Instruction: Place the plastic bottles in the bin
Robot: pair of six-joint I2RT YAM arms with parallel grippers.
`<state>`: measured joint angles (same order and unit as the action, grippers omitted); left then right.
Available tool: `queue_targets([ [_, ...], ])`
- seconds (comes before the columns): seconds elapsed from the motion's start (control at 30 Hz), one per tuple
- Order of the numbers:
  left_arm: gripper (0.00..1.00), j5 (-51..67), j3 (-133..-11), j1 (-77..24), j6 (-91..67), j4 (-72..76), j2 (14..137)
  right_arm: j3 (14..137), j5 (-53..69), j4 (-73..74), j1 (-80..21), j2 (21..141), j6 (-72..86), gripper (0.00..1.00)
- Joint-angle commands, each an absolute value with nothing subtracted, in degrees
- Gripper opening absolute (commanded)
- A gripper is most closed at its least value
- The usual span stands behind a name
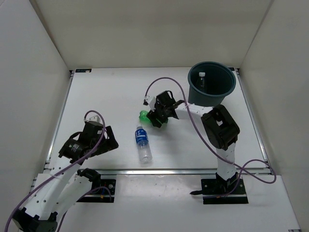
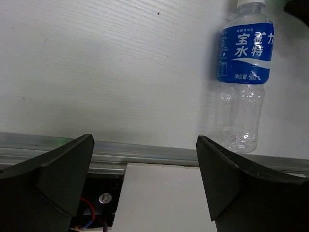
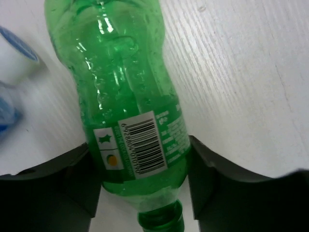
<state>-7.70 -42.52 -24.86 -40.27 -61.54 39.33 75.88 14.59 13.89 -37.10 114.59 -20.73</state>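
My left gripper is above the clear bottle, which lies to the right in the top view, so it needs to shift to that side and down onto the clear bottle's blue label [image 1: 143,143] [image 2: 245,60].
The all-green bottle [image 1: 144,116] lies on the table at centre. My right gripper [image 1: 158,117] is shut on it near its neck; in the right wrist view both fingers press the green bottle's [image 3: 130,96] sides around the right gripper's [image 3: 145,159] gap. A clear bottle with a blue label [image 1: 143,143] lies just in front of it and also shows in the left wrist view [image 2: 244,72]. My left gripper [image 1: 108,141] is open and empty, left of that bottle; the left wrist view shows its spread gap [image 2: 145,142]. The dark teal bin [image 1: 227,89] stands at the back right with a white-capped bottle [image 1: 201,79] inside. A fourth bottle is not visible.
White walls enclose the table on the left, back and right. A metal rail [image 2: 159,154] runs along the table's near edge, just under my left gripper. The right arm's cable [image 1: 193,123] loops over the table beside the bin.
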Motion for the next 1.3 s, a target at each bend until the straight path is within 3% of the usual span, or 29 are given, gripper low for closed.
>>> queue_targets([
  [0.0, 0.98, -8.4, -44.6, -24.6, -38.9, -62.3, 39.1, 76.8, 13.8, 8.2, -37.4, 112.0, -18.2, 0.50],
  [0.2, 0.98, -8.0, -43.9, -24.3, -37.9, -61.2, 39.3, 75.5, 14.5, 7.6, -37.2, 102.9, -15.1, 0.38],
  [0.33, 0.99, -6.4, -43.4, -25.2, -37.4, -58.3, 39.9, 79.5, 10.3, 12.8, -35.4, 93.8, -10.3, 0.38],
  [0.53, 0.99, -5.7, -42.6, -27.2, -36.9, -53.2, 42.5, 83.3, 11.6, 14.9, -21.8, 83.1, -5.4, 0.38],
  [0.87, 0.99, -7.5, -43.0, -29.6, -37.5, -49.2, 47.6, 80.3, 9.2, 15.0, -4.0, 81.7, -1.0, 0.40],
  [0.9, 0.99, -7.6, -43.4, -30.4, -37.8, -48.6, 48.9, 80.4, 8.7, 15.2, -2.7, 81.5, 0.0, 0.44],
  [0.93, 0.98, -7.4, -43.6, -30.8, -37.9, -48.3, 49.8, 80.0, 9.2, 15.7, -2.0, 81.3, -0.3, 0.57],
  [0.97, 0.99, -7.2, -43.9, -31.2, -38.3, -47.6, 50.4, 80.0, 9.2, 15.8, -1.7, 81.3, 1.5, 0.78],
  [1.03, 0.98, -6.5, -43.7, -31.4, -38.7, -45.7, 51.9, 78.8, 9.1, 15.0, -1.7, 79.7, 1.2, 0.99],
  [1.27, 0.99, -6.9, -46.7, -36.6, -38.7, -38.6, 60.3, 83.8, 3.7, 20.7, -2.5, 76.9, -1.2, 0.99],
])
